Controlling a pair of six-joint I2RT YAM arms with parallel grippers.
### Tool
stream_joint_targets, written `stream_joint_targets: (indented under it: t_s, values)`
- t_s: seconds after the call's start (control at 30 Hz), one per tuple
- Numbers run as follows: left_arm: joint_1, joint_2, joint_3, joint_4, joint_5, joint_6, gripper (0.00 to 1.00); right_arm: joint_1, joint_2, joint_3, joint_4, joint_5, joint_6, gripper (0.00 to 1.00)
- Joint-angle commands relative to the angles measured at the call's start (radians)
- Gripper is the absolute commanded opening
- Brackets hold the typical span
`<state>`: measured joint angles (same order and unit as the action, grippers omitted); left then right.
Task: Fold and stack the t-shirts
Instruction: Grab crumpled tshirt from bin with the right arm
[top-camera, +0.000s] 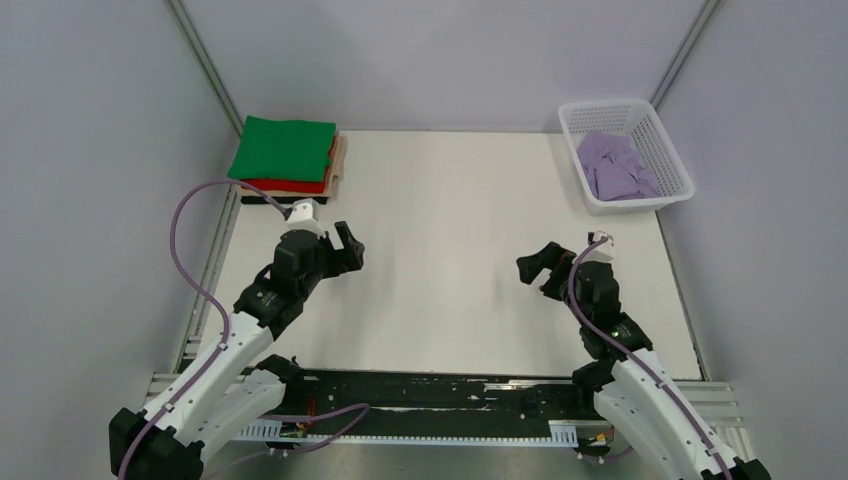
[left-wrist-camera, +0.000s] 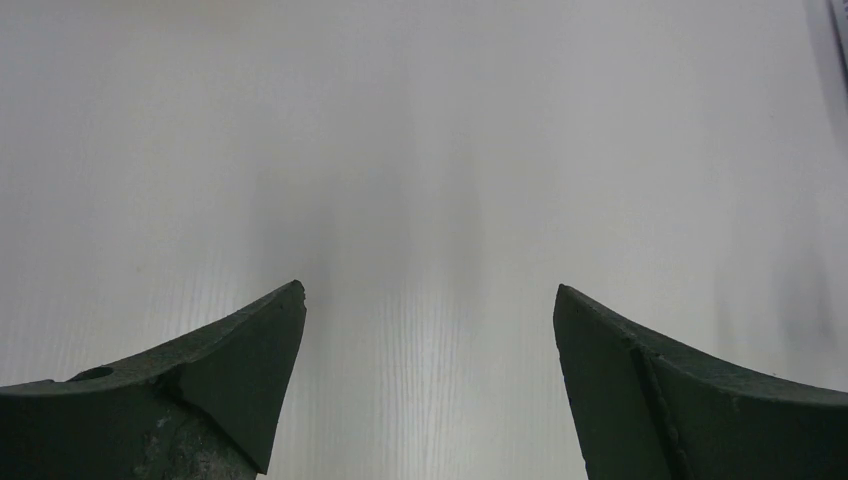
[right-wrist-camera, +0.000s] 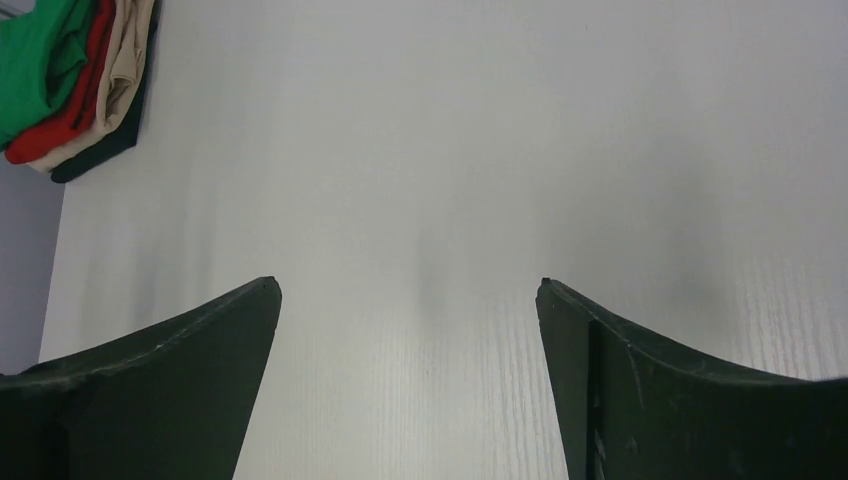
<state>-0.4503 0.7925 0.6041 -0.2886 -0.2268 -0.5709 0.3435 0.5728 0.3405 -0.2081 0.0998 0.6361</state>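
The lavender t-shirt (top-camera: 617, 167) still lies unfolded in the basket, so my right gripper will move outward and to the right in the top view, then down into the basket onto it.
A stack of folded t-shirts (top-camera: 285, 152) lies at the table's far left corner: green on top, red and tan under it. The right wrist view catches that stack (right-wrist-camera: 70, 75) at its upper left, with a dark layer at the bottom. A crumpled lavender t-shirt (top-camera: 617, 167) lies in the white mesh basket (top-camera: 672, 150) at the far right. My left gripper (top-camera: 350, 246) hovers open over bare table, left of centre. My right gripper (top-camera: 535, 268) hovers open over bare table, right of centre. Nothing is between either pair of fingers.
The white table (top-camera: 440, 260) spans the middle, with grey walls on three sides. A black rail (top-camera: 420, 395) with the arm bases runs along the near edge. A purple cable (top-camera: 185, 260) loops off the left arm.
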Motion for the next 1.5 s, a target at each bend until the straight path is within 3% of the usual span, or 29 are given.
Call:
stream_joint_targets:
  t_s: [0.0,0.17,0.3,0.47,0.6,0.73,0.97,1.13,1.3,1.47]
  values:
    - [-0.002,-0.015,0.030,0.016,-0.008,-0.002,1.00,-0.004,0.005,0.051,0.060,0.045,-0.017,1.00]
    - [-0.002,-0.011,0.030,0.032,-0.008,-0.005,1.00,-0.004,0.060,0.139,0.122,0.175,-0.077,1.00]
    - [-0.002,-0.003,0.030,0.028,-0.028,-0.015,1.00,-0.031,0.214,0.317,0.096,0.334,-0.139,1.00]
    - [-0.002,0.012,0.024,0.033,-0.032,-0.018,1.00,-0.314,0.540,0.625,-0.004,0.131,-0.122,1.00]
    - [-0.003,0.021,0.017,0.042,-0.028,-0.027,1.00,-0.479,0.824,0.895,-0.077,0.079,-0.147,1.00]
    - [-0.003,0.036,-0.004,0.077,0.006,-0.037,1.00,-0.562,1.106,1.161,-0.175,0.052,-0.189,1.00]
    - [-0.002,0.085,0.013,0.056,-0.047,-0.031,1.00,-0.599,1.563,1.654,-0.368,0.048,-0.257,1.00]
    - [-0.002,0.124,0.017,0.064,-0.057,-0.030,1.00,-0.604,1.751,1.806,-0.400,0.053,-0.280,1.00]
    - [-0.001,0.166,0.029,0.065,-0.060,-0.027,1.00,-0.604,1.850,1.804,-0.411,0.044,-0.270,1.00]
    - [-0.002,0.175,0.030,0.068,-0.068,-0.029,1.00,-0.604,1.926,1.806,-0.415,0.027,-0.281,0.92]
